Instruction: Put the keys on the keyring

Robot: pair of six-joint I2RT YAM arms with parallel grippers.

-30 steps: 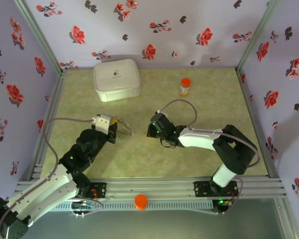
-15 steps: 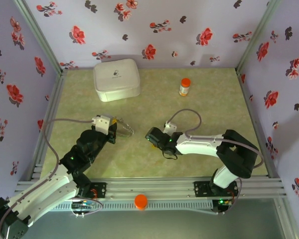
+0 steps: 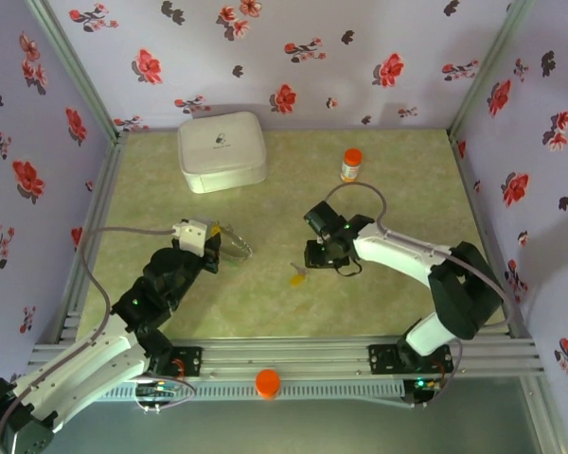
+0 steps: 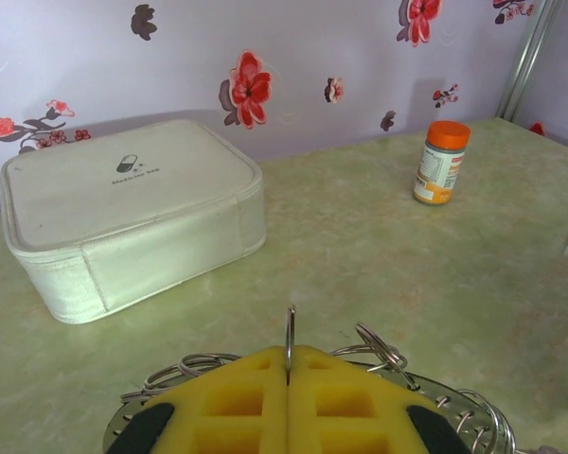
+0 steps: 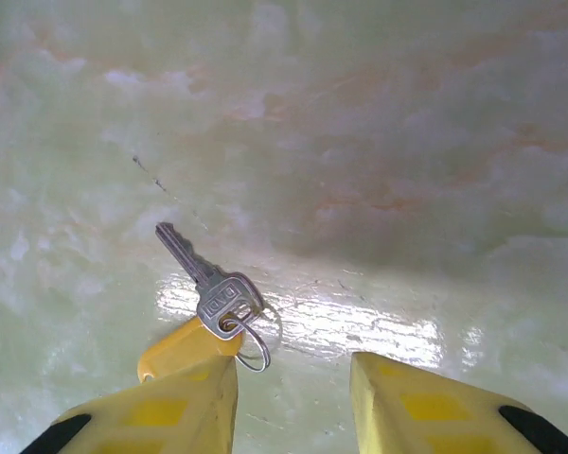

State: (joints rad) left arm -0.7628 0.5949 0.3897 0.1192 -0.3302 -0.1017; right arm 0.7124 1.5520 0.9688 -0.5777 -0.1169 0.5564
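Note:
Next, my right gripper moves down and turns its open fingers to straddle the key's small split ring (image 5: pixel 257 352) below, where it sticks out clear of the tag (image 5: pixel 175 348).
A silver key (image 5: pixel 213 288) with a yellow tag (image 5: pixel 175 348) and a small split ring lies flat on the green table, just ahead of my right gripper's left finger. My right gripper (image 5: pixel 292 378) hangs open above it, holding nothing. From above, that key (image 3: pixel 298 275) lies just left of and nearer than the right gripper (image 3: pixel 318 255). My left gripper (image 4: pixel 290 364) is shut on a thin metal ring of the keyring (image 4: pixel 290 331), which stands upright between the yellow pads, with more wire loops (image 4: pixel 379 345) spread beneath. In the top view the keyring (image 3: pixel 237 248) sticks out of the left gripper (image 3: pixel 222 244).
A white zipped case (image 3: pixel 222 149) sits at the back left. An orange-capped bottle (image 3: pixel 350 165) stands at the back right, also visible as the bottle (image 4: pixel 440 163) in the left wrist view. Flowered walls close in three sides. An orange knob (image 3: pixel 267 381) sits on the front rail.
My right gripper opened and let go of the yellow-tagged key, which now lies on the table. The right arm then drew back to the right. The left arm held still.

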